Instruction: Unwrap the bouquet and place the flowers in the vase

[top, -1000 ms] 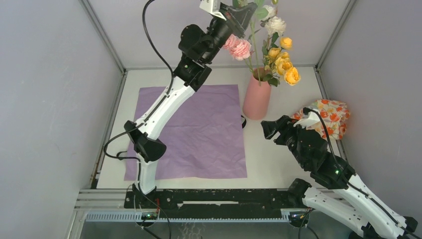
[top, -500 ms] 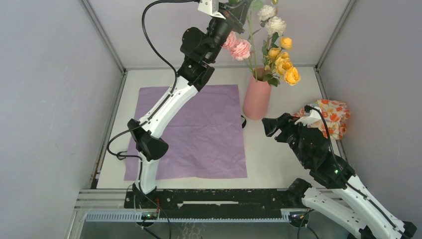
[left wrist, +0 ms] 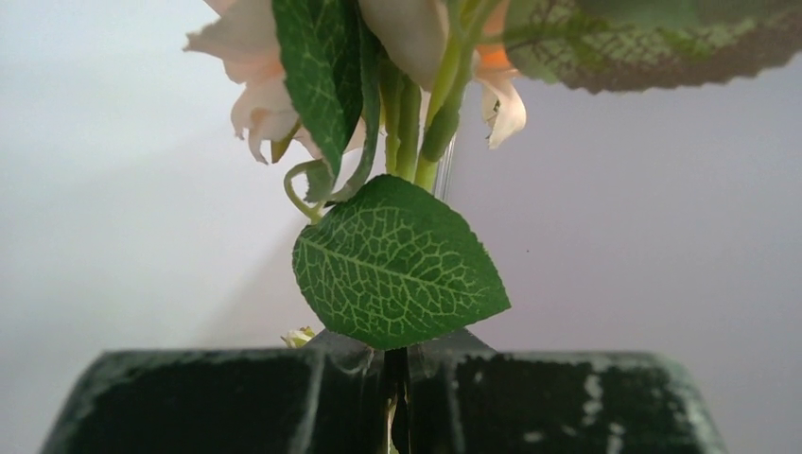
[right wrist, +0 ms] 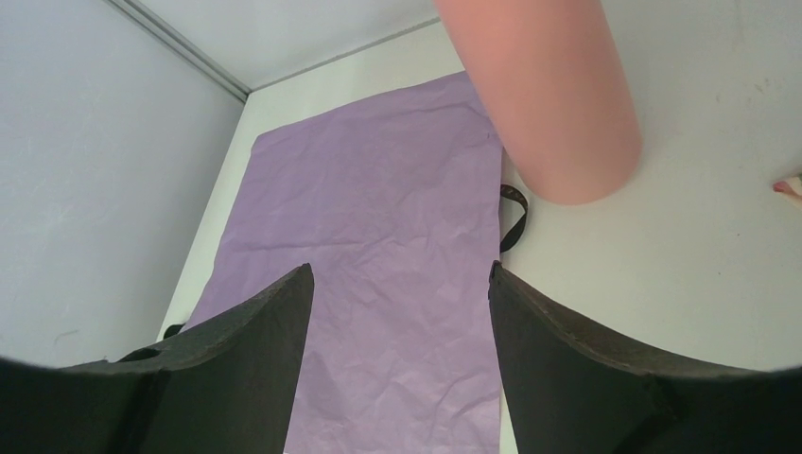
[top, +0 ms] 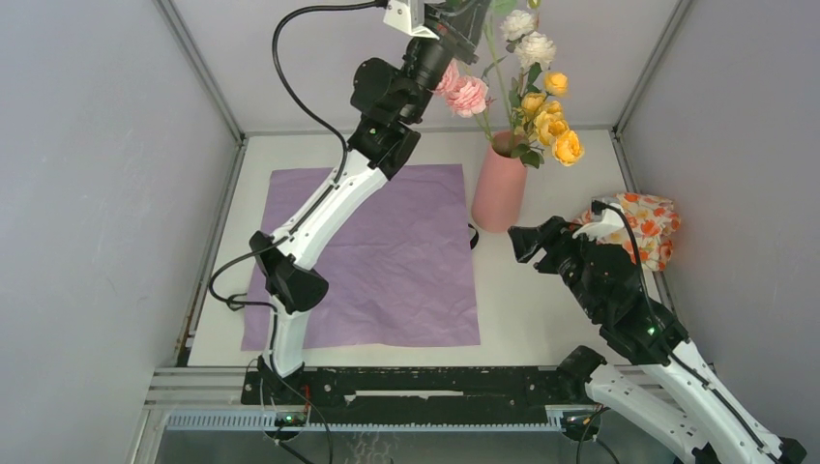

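The left gripper lowers next toward the vase's opening (top: 505, 144) well below it, sinking the flower's thin stem in beside the standing flowers. Then it releases the stem.
The salmon-pink vase (top: 499, 193) stands right of the spread purple paper (top: 377, 256) and holds flowers (top: 543, 106): white, yellow and pink roses. High above the vase, at the top edge of the view, my left gripper (top: 460, 14) is shut on the thin stem of one flower. In the left wrist view that stem runs up between the shut fingers (left wrist: 331, 397), behind a green leaf (left wrist: 392, 265), to pale petals (left wrist: 251, 95). My right gripper (top: 523, 242) is open, low and just right of the vase base (right wrist: 558, 104), with nothing between its fingers (right wrist: 255, 331). The bouquet as a wrapped cone is not in view.
A black ribbon (top: 473, 237) lies at the paper's right edge, beside the vase foot. An orange-flowered cloth bundle (top: 643, 227) sits against the right wall behind my right arm. Grey walls close in the table (top: 541, 309) on the left, back and right.
My left gripper has risen a little with the stem, toward the top edge of the view. The right arm has barely shifted.
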You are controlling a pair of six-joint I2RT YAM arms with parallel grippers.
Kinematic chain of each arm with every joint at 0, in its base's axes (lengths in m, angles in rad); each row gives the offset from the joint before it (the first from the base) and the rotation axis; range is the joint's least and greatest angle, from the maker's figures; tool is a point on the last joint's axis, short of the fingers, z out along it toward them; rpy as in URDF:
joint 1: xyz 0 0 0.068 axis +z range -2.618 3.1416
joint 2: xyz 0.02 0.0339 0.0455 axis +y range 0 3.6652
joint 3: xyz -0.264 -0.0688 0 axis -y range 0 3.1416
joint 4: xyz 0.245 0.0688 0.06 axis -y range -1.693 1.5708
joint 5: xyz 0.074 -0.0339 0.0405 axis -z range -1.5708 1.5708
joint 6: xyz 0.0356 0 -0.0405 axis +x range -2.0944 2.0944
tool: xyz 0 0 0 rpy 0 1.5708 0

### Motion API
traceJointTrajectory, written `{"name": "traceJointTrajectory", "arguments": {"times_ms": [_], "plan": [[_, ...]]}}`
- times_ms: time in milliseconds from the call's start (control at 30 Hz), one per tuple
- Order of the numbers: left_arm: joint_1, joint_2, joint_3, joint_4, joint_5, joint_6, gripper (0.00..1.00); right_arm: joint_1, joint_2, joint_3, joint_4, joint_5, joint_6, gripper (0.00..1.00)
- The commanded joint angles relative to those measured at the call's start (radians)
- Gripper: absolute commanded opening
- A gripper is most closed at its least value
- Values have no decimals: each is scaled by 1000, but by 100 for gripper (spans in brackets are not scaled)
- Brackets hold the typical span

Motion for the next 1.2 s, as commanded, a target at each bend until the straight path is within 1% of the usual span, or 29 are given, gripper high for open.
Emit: {"name": "traceJointTrajectory", "arguments": {"times_ms": [0,133,367,633,867,1033,1133,1167], "plan": [[-10,-33,13,61,-14,31,3,-18,6,10,51,-37,-18,76],[-10,-22,-58,67,-38,23,3,-26,11,9,47,-44,-16,76],[-10,8,-175,85,-61,-41,4,-41,10,-13,60,-53,-14,76],[-23,35,-296,104,-83,-82,7,-63,13,-39,78,-75,-15,76],[-48,54,-347,38,-88,-63,9,-78,10,-54,87,-100,-15,76],[-59,34,-412,15,-94,-79,17,-88,6,-66,90,-107,-12,76],[-67,15,-451,-2,-102,-90,26,-92,6,-69,89,-116,-9,77],[-70,6,-463,-9,-106,-93,32,-93,6,-71,90,-119,-8,76]]}}
